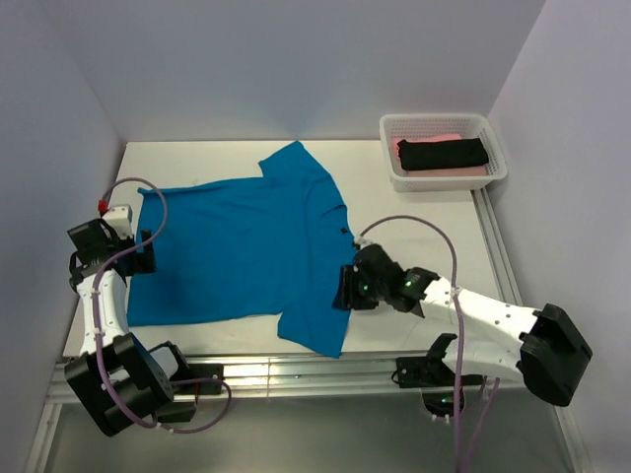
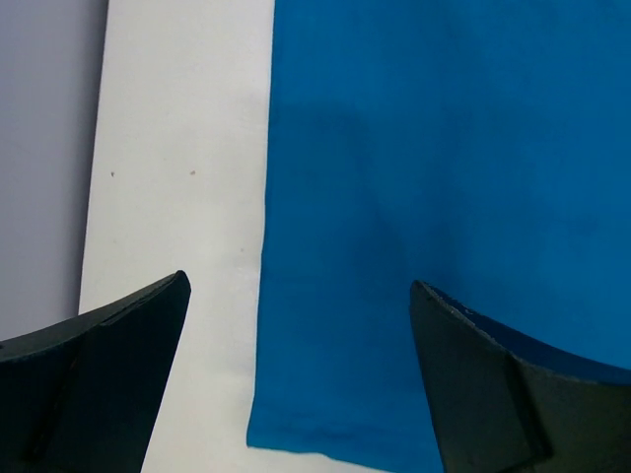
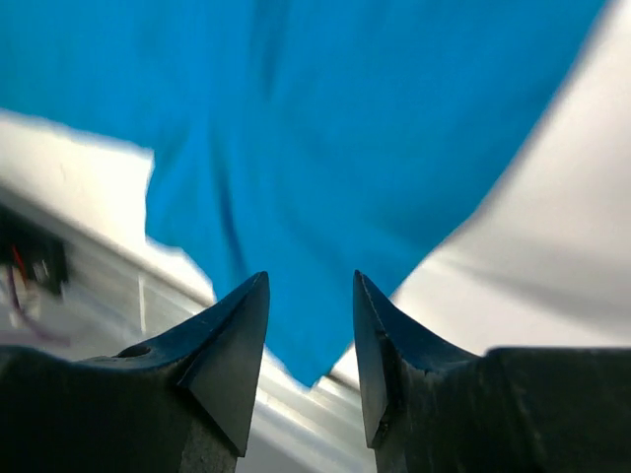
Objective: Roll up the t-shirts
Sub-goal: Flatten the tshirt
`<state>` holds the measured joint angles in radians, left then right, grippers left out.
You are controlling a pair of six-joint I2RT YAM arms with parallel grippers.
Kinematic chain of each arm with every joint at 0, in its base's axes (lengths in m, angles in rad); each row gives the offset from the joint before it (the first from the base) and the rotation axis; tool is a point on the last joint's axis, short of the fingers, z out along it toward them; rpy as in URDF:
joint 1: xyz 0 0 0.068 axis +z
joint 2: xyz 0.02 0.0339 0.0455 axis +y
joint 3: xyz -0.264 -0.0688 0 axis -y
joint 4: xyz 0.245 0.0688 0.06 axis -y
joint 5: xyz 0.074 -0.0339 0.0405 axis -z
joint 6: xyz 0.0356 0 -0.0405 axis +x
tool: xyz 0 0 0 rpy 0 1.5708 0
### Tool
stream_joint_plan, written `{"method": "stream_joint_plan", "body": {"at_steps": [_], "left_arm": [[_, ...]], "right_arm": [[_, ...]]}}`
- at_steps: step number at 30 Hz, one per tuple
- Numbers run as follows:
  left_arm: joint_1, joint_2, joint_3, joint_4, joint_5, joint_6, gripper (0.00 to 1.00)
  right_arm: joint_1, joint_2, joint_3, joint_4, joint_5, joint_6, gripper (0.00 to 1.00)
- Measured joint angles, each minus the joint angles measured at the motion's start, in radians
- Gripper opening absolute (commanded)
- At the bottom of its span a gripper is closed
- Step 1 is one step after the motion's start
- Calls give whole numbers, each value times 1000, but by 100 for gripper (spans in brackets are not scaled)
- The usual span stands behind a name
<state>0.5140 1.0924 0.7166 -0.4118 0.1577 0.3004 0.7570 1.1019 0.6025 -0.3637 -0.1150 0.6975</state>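
Note:
I will next pull my left gripper back toward the metal rail and lower it onto the hem's near corner (image 1: 134, 321) (image 2: 258, 434), which is nearer the rail than my fingers.
A turquoise t-shirt (image 1: 246, 246) lies spread flat on the white table, hem to the left, collar to the right, one sleeve pointing far and one near. My left gripper (image 1: 147, 252) is open at the hem's left edge. In the left wrist view its jaws (image 2: 298, 282) stand wide apart over the hem corner (image 2: 296, 424), holding nothing. My right gripper (image 1: 344, 287) is at the shirt's right side by the near sleeve. In the right wrist view its jaws (image 3: 311, 276) are a little apart above the sleeve (image 3: 296, 197), empty. A black shirt (image 1: 443, 154) lies on a pink shirt (image 1: 424, 141) in the basket.
A white mesh basket (image 1: 394, 126) stands at the table's far right corner. A metal rail (image 1: 296, 370) runs along the table's near edge, just beyond the near sleeve tip. Grey walls close in the left, back and right sides. Bare table (image 1: 424, 236) lies right of the shirt.

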Motion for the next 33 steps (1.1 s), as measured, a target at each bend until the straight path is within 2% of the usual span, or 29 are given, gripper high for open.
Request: {"method": "stream_joint_plan", "body": {"at_steps": [7, 17, 25, 33], "left_arm": [[7, -22, -14, -60, 2, 24, 98], [28, -24, -60, -89, 3, 37, 98], [56, -21, -60, -88, 4, 58, 97], [92, -17, -60, -88, 17, 84, 97]], "right_arm": [[275, 24, -45, -6, 45, 158, 53], [525, 143, -5, -68, 152, 353, 49], [607, 257, 86, -154, 234, 430, 47], [613, 268, 93, -238, 293, 457, 47]]}}
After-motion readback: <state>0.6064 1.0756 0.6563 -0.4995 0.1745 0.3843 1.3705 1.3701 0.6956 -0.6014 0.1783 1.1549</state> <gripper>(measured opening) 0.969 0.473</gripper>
